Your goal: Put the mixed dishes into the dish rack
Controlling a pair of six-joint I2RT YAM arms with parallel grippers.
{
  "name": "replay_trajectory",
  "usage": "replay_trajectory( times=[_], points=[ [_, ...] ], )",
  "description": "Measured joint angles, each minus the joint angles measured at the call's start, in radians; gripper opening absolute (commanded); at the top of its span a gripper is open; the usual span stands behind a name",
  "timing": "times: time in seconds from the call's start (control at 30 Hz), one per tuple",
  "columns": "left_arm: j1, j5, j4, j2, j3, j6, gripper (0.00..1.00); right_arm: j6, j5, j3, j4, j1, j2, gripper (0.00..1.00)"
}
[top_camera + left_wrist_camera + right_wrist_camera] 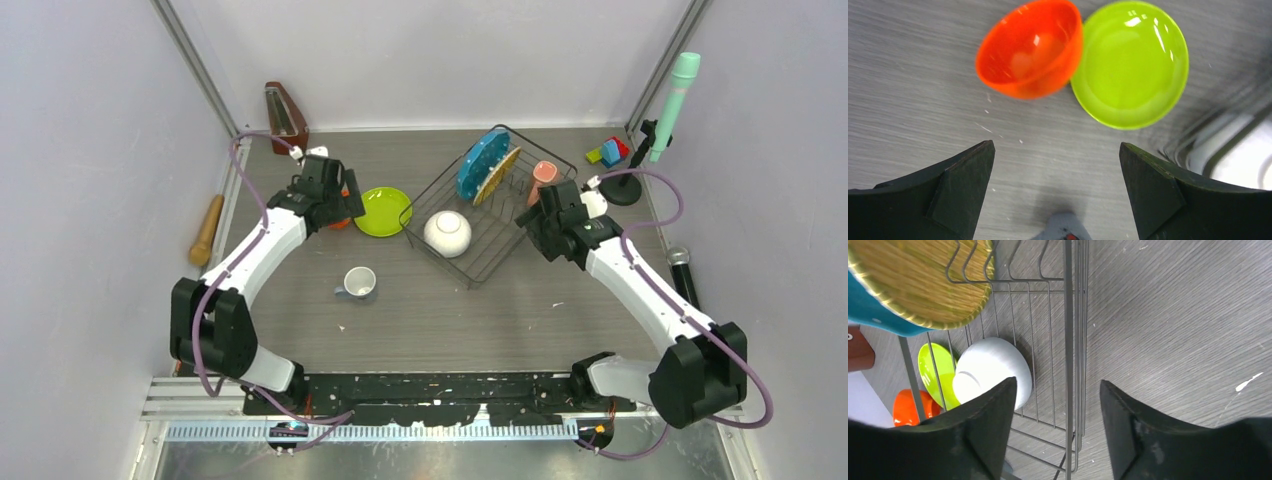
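The orange bowl (1030,47) leans against the lime-green plate, and the bowl's rim is raised there. I will move my left gripper down and outward onto that rim (1075,44) next.
The black wire dish rack (505,235) holds an upright blue white-dotted plate (481,163), a woven tan plate (500,176), a pink mug (543,175) and an upturned white bowl (447,233). On the table to its left lie the lime-green plate (383,211) and the orange bowl (1030,47), side by side. A pale mug (358,284) stands nearer the front. My left gripper (1055,147) hovers open just short of the orange bowl, holding nothing. My right gripper (1057,385) is open over the rack's near rim (1068,315), a wire running between its jaws, the white bowl (993,367) to its left.
A wooden metronome (285,115) stands at the back left and a rolling pin (208,230) lies along the left wall. At the right are a mint-green microphone on a stand (675,100), toy blocks (608,152) and a black microphone (683,270).
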Motion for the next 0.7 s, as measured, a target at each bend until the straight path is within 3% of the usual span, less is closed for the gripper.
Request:
replay_trajectory(
  times=[0.13, 0.33, 0.53, 0.7],
  points=[
    [0.034, -0.036, 0.032, 0.035, 0.031, 0.085, 1.0, -0.029, 0.013, 0.024, -0.016, 0.0, -0.024, 0.85],
    [0.04, -0.011, 0.109, 0.121, 0.048, 0.279, 0.96, -0.107, 0.026, 0.057, -0.047, 0.0, -0.027, 0.85],
    [0.087, 0.083, 0.109, 0.232, 0.117, 0.365, 0.92, -0.173, 0.05, 0.068, -0.064, 0.0, -0.087, 0.85],
    [0.127, 0.142, 0.102, 0.276, 0.149, 0.397, 0.76, -0.192, 0.061, 0.077, -0.067, 0.0, -0.128, 0.85]
  ],
)
